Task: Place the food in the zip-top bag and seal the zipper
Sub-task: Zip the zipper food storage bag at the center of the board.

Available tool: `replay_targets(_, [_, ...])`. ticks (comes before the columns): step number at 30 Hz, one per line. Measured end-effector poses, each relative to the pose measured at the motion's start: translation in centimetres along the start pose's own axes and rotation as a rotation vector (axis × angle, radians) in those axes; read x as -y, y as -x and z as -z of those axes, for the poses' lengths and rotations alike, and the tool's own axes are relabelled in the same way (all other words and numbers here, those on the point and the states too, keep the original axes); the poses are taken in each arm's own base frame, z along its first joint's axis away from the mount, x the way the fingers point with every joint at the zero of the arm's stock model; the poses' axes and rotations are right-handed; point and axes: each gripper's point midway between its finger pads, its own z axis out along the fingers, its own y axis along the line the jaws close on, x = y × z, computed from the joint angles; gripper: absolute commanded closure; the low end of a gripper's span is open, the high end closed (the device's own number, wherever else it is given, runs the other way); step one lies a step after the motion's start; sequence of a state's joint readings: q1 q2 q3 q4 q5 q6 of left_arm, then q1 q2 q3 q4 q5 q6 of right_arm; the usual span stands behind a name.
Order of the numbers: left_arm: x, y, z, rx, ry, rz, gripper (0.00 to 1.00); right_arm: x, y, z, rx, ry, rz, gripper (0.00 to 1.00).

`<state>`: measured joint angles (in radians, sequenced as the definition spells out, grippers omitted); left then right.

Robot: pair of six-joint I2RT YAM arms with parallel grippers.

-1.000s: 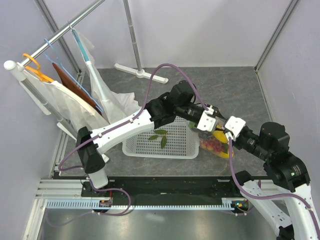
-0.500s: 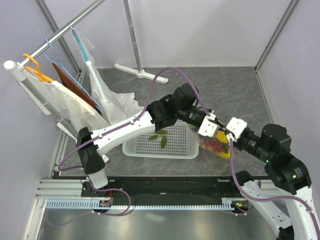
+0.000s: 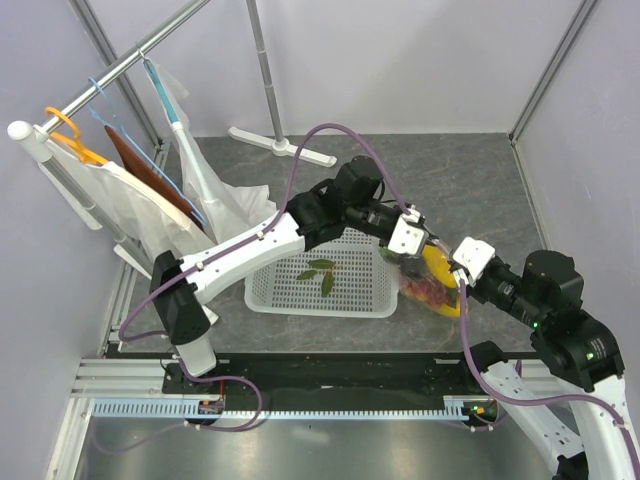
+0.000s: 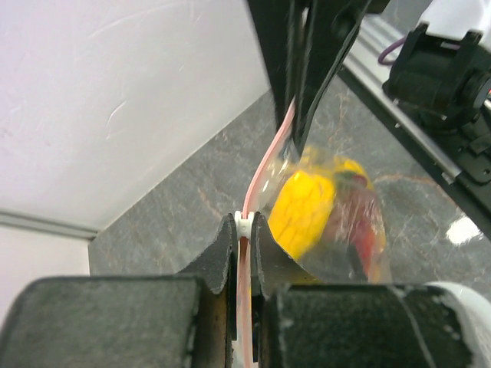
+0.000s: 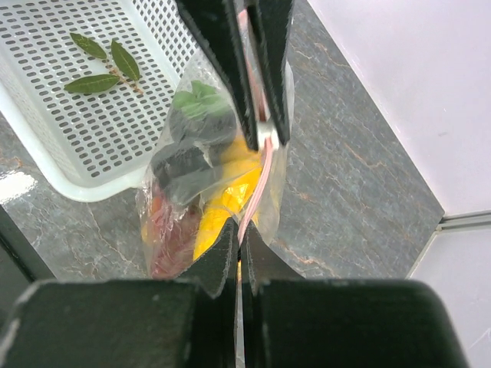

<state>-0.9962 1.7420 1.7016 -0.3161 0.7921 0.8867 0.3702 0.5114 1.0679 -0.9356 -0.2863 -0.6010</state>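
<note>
The zipper's remaining part (image 4: 245, 345) lies left of my left gripper in the top view, so next my left gripper needs to pull the slider that way along it and release.
The clear zip-top bag (image 3: 432, 285) hangs just right of the basket between both grippers. The food inside it shows as a yellow mango (image 4: 305, 211), red fruit (image 4: 367, 234) and a dark mangosteen (image 5: 184, 165). My left gripper (image 4: 243, 227) is shut on the pink zipper (image 4: 266, 162), with a white slider at its fingertips. My right gripper (image 5: 242, 236) is shut on the same zipper (image 5: 257, 192) a short way along. In the top view the left gripper (image 3: 427, 250) and the right gripper (image 3: 452, 268) point at each other over the bag's mouth.
A white mesh basket (image 3: 320, 305) holding loose green leaves (image 3: 320, 272) stands left of the bag. A clothes rail with hangers and hanging bags (image 3: 140, 180) fills the back left. A stand's white foot (image 3: 270, 140) lies at the back. Walls enclose the grey floor.
The left gripper has closed on the zipper and drawn a little back to the left, after dipping toward the bag. The right gripper has held its grip, almost still.
</note>
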Motion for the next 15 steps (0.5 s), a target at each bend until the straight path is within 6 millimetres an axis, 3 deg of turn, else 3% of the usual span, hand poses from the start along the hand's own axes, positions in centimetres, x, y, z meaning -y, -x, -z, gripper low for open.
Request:
replay_targets(3, [-0.5,-1.0,0.8,-0.022,0.011,0.007,0.98,0.0,0.0,0.0,0.0,0.0,0.003,1.0])
replay_targets(4, [-0.6,-1.3,1.0,-0.027,0.013,0.009,0.98,0.0,0.0,0.0,0.0,0.0,0.003,0.91])
replay_targets(5, [-0.6,-1.5,1.2,-0.033,0.013,0.013,0.98,0.0,0.0,0.0,0.0,0.0,0.002,0.75])
replay_targets(6, [-0.7,-1.7,1.3,-0.037,0.014,0.015,0.98,0.0,0.0,0.0,-0.001,0.0,0.002,0.43])
replay_targets(7, [-0.7,-1.9,1.4,-0.045,0.016,0.018,0.98,-0.1,0.0,0.0,-0.003,0.003,-0.004,0.29])
replay_targets(9, [-0.8,-2.4,1.7,-0.061,0.02,0.028,0.98,-0.2,0.2,0.2,-0.009,0.017,-0.012,0.13])
replay_targets(15, [-0.9,-2.9,1.9,-0.084,0.03,0.036,0.98,1.0,3.2,0.5,0.022,0.031,-0.047,0.18])
